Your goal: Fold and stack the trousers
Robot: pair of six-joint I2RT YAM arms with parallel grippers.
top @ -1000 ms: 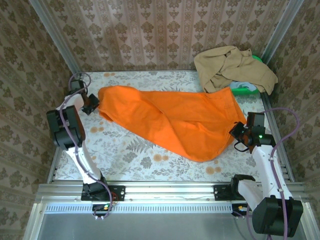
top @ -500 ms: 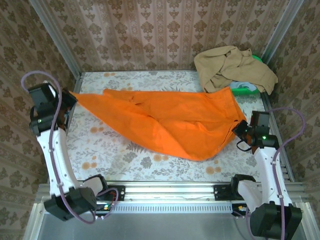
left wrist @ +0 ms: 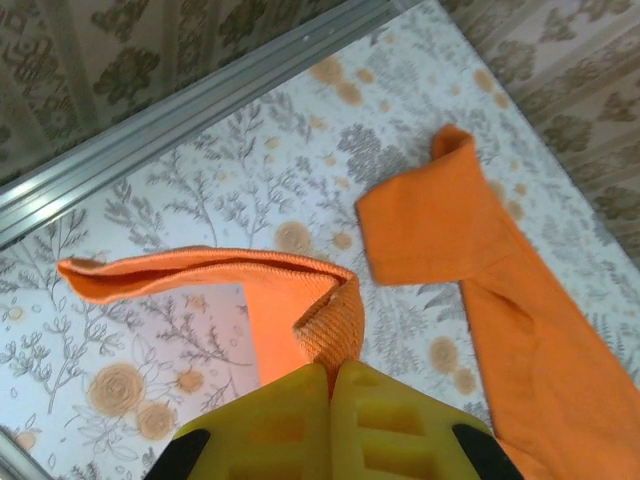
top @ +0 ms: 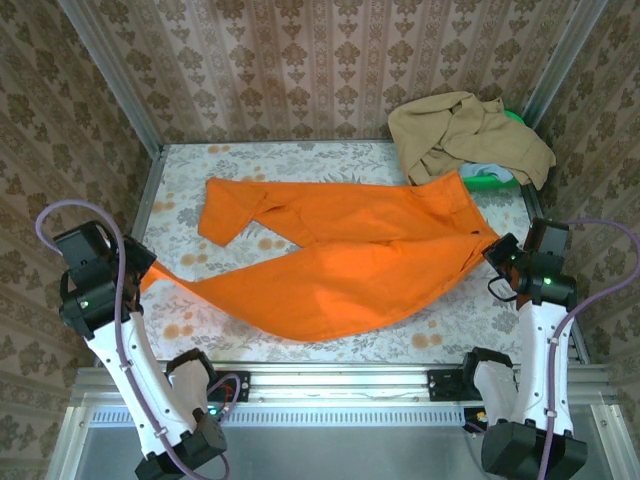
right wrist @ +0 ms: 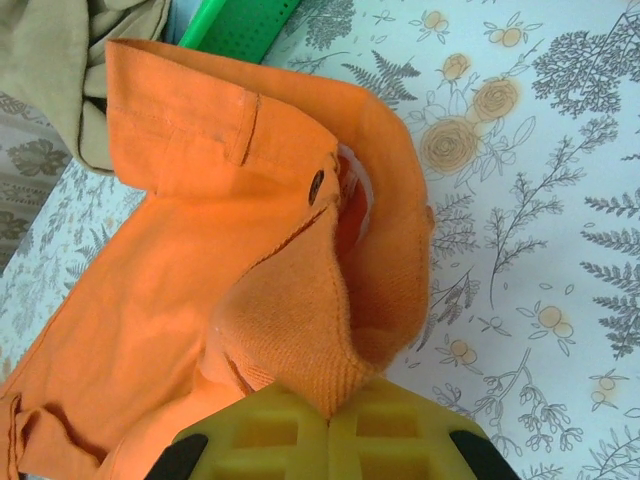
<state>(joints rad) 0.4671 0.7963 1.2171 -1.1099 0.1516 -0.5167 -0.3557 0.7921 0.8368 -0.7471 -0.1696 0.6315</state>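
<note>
The left gripper needs to lower the near leg's cuff next and pull it back onto the flowered cloth by the near bar (top: 187, 329) to let go of it.
The orange trousers (top: 350, 260) lie stretched across the flowered table (top: 185, 250), waist to the right and legs to the left. My left gripper (top: 143, 280) is at the near left, shut on the cuff of the near leg (left wrist: 325, 325), which is pulled out long toward it. The other leg (left wrist: 430, 225) lies loose farther back, its end folded over. At the right edge, my right gripper (top: 497, 252) is shut on a bunched fold of the waistband (right wrist: 320, 340), close to the button (right wrist: 316, 186). Both yellow finger pairs pinch fabric with no gap.
A tan garment (top: 465, 135) is heaped at the back right corner, over a green basket (top: 490, 180) whose edge (right wrist: 240, 25) lies just beyond the waistband. Metal frame rails (left wrist: 190, 105) and patterned walls close in the table. Bare cloth lies at the near right (top: 450, 335).
My left arm swung from the back left to the near left, dragging one leg out and apart from the other. The right gripper shifted slightly right with the waistband.
</note>
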